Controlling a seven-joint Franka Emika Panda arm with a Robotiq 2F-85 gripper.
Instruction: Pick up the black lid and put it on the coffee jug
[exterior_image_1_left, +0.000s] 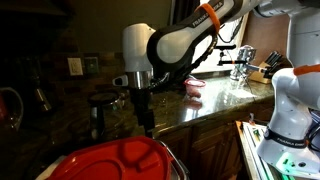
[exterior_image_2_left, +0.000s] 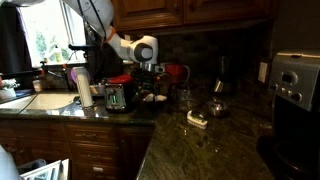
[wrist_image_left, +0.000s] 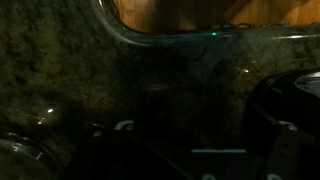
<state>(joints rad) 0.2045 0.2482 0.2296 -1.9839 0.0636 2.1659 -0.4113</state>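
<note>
The black lid is below my gripper and farther in. My gripper will lower its open fingers away from the counter's edge onto that lid.
My gripper (exterior_image_1_left: 146, 122) hangs fingers-down just above the dark counter, and it also shows in an exterior view (exterior_image_2_left: 150, 90). The wrist view is very dark. Two faint finger edges stand wide apart there, with nothing visible between them (wrist_image_left: 205, 130), so the gripper looks open. The coffee jug (exterior_image_2_left: 217, 105), squat and dark with glints, stands on the counter well to the side of the gripper. It is probably also the dark shape in an exterior view (exterior_image_1_left: 101, 108). I cannot make out the black lid in any view.
A big red plastic lid (exterior_image_1_left: 120, 160) lies close to the camera. A toaster (exterior_image_2_left: 119, 97) stands beside the gripper. A boxy black-and-silver appliance (exterior_image_2_left: 296, 80) stands at the counter's end. A sink and faucet (exterior_image_1_left: 240, 60) are beyond. The counter's polished edge (wrist_image_left: 150, 36) curves across the wrist view.
</note>
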